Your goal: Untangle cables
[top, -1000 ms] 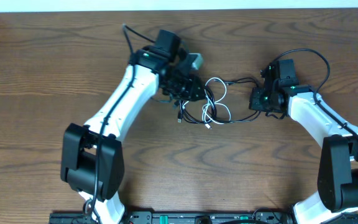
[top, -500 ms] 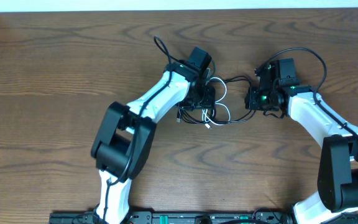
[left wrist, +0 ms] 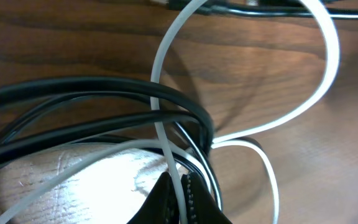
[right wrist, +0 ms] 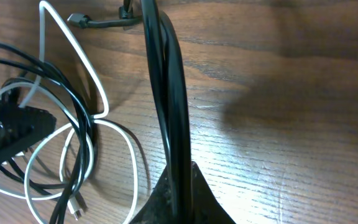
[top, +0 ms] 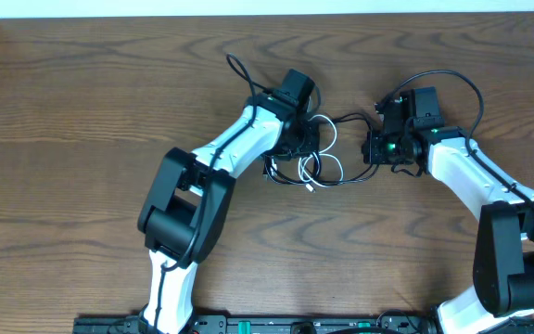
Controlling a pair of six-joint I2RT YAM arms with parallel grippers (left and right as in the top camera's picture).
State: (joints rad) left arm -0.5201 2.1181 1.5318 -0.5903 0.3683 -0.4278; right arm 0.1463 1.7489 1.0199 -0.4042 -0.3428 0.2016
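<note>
The left gripper should next rise, move left in the overhead view and lower to release the piece of white cable over bare tabletop, because black cable loops cross it.
The cables lie tangled at the table's middle. The white cable (top: pixel 334 137) forms loops that cross the black cable's (top: pixel 350 118) coils. My left gripper (top: pixel 306 144) sits over the tangle's left side, and in the left wrist view it (left wrist: pixel 180 194) is shut on a white cable (left wrist: pixel 328 62) strand, with black cable (left wrist: pixel 104 90) loops lying across it. My right gripper (top: pixel 371 148) is at the tangle's right end. In the right wrist view it (right wrist: pixel 176 190) is shut on the black cable (right wrist: pixel 166 93), which runs straight away from the jaws. Beside it lie the white cable (right wrist: pixel 86 68) loops.
The wooden table (top: pixel 82 111) stretches bare to the left and toward the front. A black plug (right wrist: pixel 79 20) lies past the loops and a white plug (right wrist: pixel 78 210) near the tangle's front. Thick black arm wires (top: pixel 452 82) arch over the right wrist.
The left arm swung right onto the tangle, and its jaws have closed on a white strand. The right gripper has crept slightly left, still holding the black cable.
</note>
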